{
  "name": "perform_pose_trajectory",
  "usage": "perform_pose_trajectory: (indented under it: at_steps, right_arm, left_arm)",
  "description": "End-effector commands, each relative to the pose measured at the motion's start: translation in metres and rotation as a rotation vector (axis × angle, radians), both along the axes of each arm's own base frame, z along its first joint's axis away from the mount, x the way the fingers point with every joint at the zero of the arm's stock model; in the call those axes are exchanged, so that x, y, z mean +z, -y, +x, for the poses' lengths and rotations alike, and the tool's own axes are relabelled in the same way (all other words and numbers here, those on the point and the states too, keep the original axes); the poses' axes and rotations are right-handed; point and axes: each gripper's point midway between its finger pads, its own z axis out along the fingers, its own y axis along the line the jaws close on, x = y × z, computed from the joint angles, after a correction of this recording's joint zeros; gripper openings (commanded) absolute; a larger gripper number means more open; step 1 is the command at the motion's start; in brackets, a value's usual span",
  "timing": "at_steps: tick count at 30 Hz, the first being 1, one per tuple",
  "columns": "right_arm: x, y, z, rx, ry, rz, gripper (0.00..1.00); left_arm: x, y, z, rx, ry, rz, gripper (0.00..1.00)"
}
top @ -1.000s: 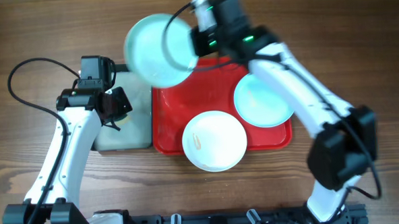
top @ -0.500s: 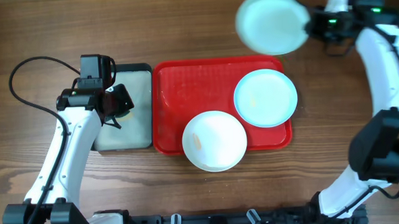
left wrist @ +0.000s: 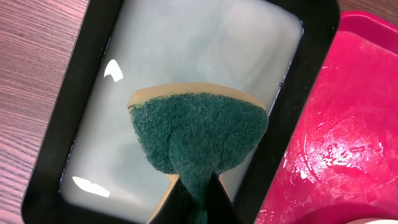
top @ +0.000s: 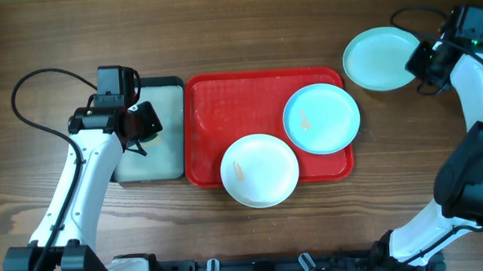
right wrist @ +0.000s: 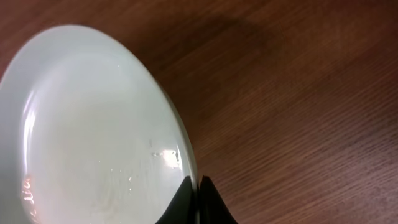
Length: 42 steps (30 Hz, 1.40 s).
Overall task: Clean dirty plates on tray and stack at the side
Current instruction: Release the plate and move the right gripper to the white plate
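Note:
Next I need to lower my right gripper to bring the plate onto the bare tabletop beside the red tray and release its rim, as the plate still hangs raised.
My right gripper point(top: 422, 62) is shut on the rim of a pale light-blue plate point(top: 379, 58), holding it by the table's far right, beyond the red tray point(top: 224, 112). In the right wrist view the fingers point(right wrist: 198, 186) pinch the plate's edge point(right wrist: 81, 137). A second light-blue plate point(top: 321, 118) and a white plate point(top: 259, 170), both with small smears, sit on the tray. My left gripper point(top: 139, 128) is shut on a green and tan sponge point(left wrist: 198, 130) over the black-rimmed tray point(left wrist: 56, 124).
The black-rimmed tray point(top: 156, 151) with a pale inside stands against the red tray's left side. Cables loop at the far left point(top: 27, 88) and far right point(top: 408, 18). The red tray's wet corner shows in the left wrist view point(left wrist: 348, 124).
My right arm has swung the light-blue plate from above the tray's back left across to the far right and lowered it there. The left arm has not moved.

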Motion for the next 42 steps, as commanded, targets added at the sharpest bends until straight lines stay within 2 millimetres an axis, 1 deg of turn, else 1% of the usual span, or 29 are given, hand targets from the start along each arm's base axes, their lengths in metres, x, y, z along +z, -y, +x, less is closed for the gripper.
perform_pose_trajectory:
  at_steps: [1, 3, 5, 9, 10, 11, 13, 15, 18, 19, 21, 22, 23, 24, 25, 26, 30, 32, 35, 36, 37, 38, 42]
  right_arm:
    - [-0.013, 0.006, -0.009, -0.046, -0.011, -0.021, 0.04]
    - [-0.021, 0.012, -0.014, -0.106, -0.016, -0.039, 0.04]
    - [-0.028, 0.012, -0.014, -0.107, -0.003, -0.045, 0.04]
    - [-0.039, 0.010, -0.019, -0.106, -0.010, -0.043, 0.05]
    - [-0.040, 0.010, -0.020, -0.100, -0.015, -0.045, 0.09]
    - [-0.040, 0.009, -0.020, -0.091, -0.018, -0.043, 0.25]
    - [-0.034, -0.003, -0.014, -0.002, -0.004, -0.005, 0.41]
    - [-0.020, -0.012, -0.010, 0.033, -0.004, 0.044, 0.49]
    - [0.015, -0.026, -0.007, 0.105, -0.025, 0.076, 0.51]
    - [0.030, -0.037, -0.007, 0.141, -0.032, 0.110, 0.51]
    - [0.063, -0.080, -0.009, 0.296, -0.027, 0.231, 0.52]
    - [0.074, -0.102, -0.015, 0.351, -0.038, 0.294, 0.52]
    - [0.082, -0.126, -0.022, 0.395, -0.053, 0.365, 0.53]
    - [0.085, -0.144, -0.030, 0.432, -0.073, 0.413, 0.53]
    - [0.084, -0.160, -0.040, 0.470, -0.111, 0.443, 0.53]
    - [0.080, -0.175, -0.056, 0.507, -0.184, 0.450, 0.53]
    - [0.058, -0.222, -0.105, 0.634, -0.407, 0.416, 0.53]
    - [0.042, -0.239, -0.134, 0.692, -0.536, 0.359, 0.53]
    - [0.012, -0.252, -0.176, 0.697, -0.714, 0.269, 0.53]
    - [0.005, -0.257, -0.185, 0.711, -0.739, 0.264, 0.52]
    - [-0.005, -0.264, -0.196, 0.716, -0.769, 0.254, 0.47]
    - [-0.013, -0.270, -0.202, 0.723, -0.780, 0.245, 0.45]
    - [-0.034, -0.288, -0.210, 0.740, -0.759, 0.215, 0.44]
  left_arm:
    - [0.006, 0.004, 0.002, -0.002, 0.020, -0.015, 0.04]
    - [0.006, 0.004, 0.002, -0.002, 0.020, -0.015, 0.04]
    - [0.006, 0.004, 0.002, -0.002, 0.020, -0.015, 0.04]
    - [0.006, 0.004, 0.002, -0.002, 0.020, -0.015, 0.04]
    - [0.006, 0.004, 0.002, -0.002, 0.020, -0.015, 0.04]
    - [0.006, 0.004, 0.002, -0.002, 0.021, -0.015, 0.04]
    - [0.006, 0.004, 0.003, -0.002, 0.024, -0.015, 0.04]
    - [0.006, 0.004, 0.003, -0.002, 0.024, -0.015, 0.04]
    - [0.006, 0.004, 0.003, -0.002, 0.025, -0.015, 0.04]
    - [0.006, 0.004, 0.003, -0.002, 0.025, -0.015, 0.04]
    - [0.006, 0.004, 0.003, -0.002, 0.025, -0.015, 0.04]
    - [0.006, 0.004, 0.003, -0.002, 0.025, -0.016, 0.04]
    - [0.006, 0.004, 0.003, -0.002, 0.024, -0.016, 0.04]
    - [0.006, 0.004, 0.003, -0.002, 0.025, -0.016, 0.04]
    - [0.006, 0.004, 0.003, -0.002, 0.025, -0.016, 0.04]
    - [0.006, 0.004, 0.003, -0.002, 0.024, -0.016, 0.04]
    - [0.006, 0.004, 0.003, -0.002, 0.024, -0.016, 0.04]
    - [0.006, 0.004, 0.003, -0.002, 0.024, -0.016, 0.04]
    - [0.006, 0.004, 0.004, -0.002, 0.025, -0.016, 0.04]
    - [0.006, 0.004, 0.004, -0.002, 0.026, -0.016, 0.04]
    - [0.006, 0.004, 0.004, -0.002, 0.028, -0.016, 0.04]
    - [0.006, 0.004, 0.005, -0.002, 0.031, -0.016, 0.04]
    - [0.007, 0.004, 0.007, -0.002, 0.039, -0.016, 0.04]
